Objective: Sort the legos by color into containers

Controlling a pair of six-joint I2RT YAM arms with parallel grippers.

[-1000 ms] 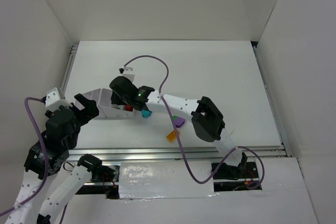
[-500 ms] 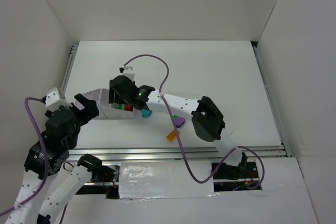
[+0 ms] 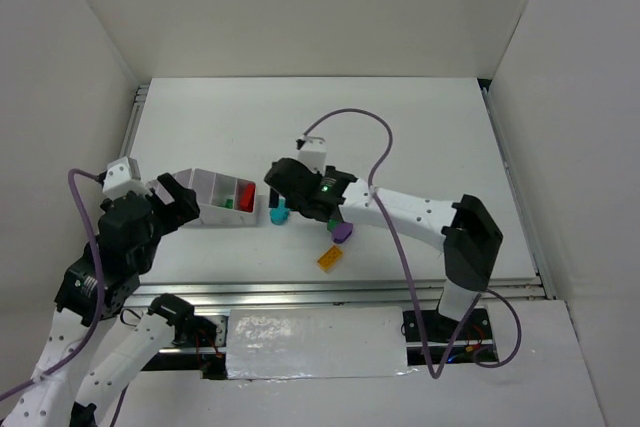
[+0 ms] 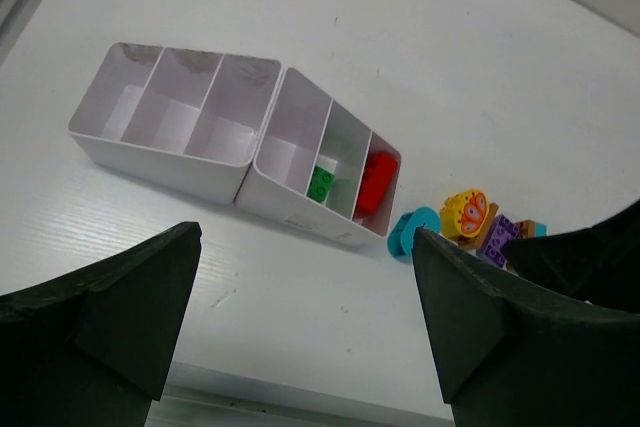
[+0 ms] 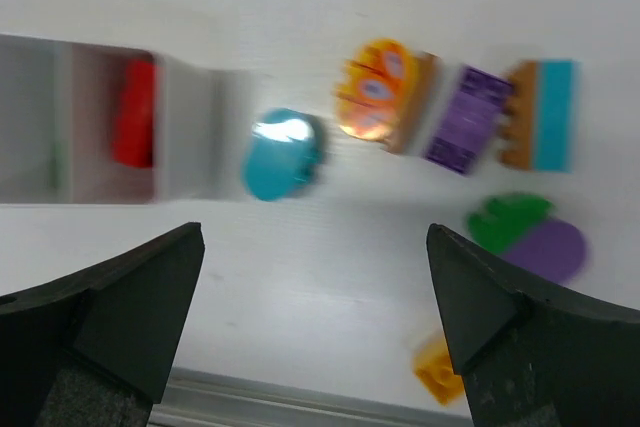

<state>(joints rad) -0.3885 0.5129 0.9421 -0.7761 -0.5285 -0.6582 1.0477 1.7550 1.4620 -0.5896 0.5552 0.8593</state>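
My right gripper will next move right in the top view and down astride the purple oval and the green piece [image 5: 510, 219], as the oval lies below it.
The white divided tray [image 3: 212, 187] lies at the left, with a red brick [image 3: 246, 197] in its right end compartment and a green brick [image 3: 228, 204] in the one beside it. In the left wrist view the same tray [image 4: 175, 112] shows the green brick [image 4: 320, 184] and the red brick [image 4: 376, 182]. My right gripper [image 3: 284, 195] hangs open and empty just right of the tray, over a teal oval lego [image 5: 283, 155]. Loose legos lie near it: an orange-yellow piece [image 5: 380, 95], a purple brick [image 5: 468, 119], a green piece [image 5: 510, 219]. My left gripper [image 3: 185, 199] is open at the tray's left.
A purple oval [image 3: 343, 231] and a small orange brick [image 3: 329, 258] lie toward the table's near edge. A metal rail [image 3: 340, 292] runs along that edge. White walls enclose the table on three sides. The right arm's purple cable [image 3: 350, 117] loops above the loose pieces.
My right gripper opened and drew back rightward from over the tray; the red brick now lies uncovered in the end compartment. My left arm shifted slightly right.
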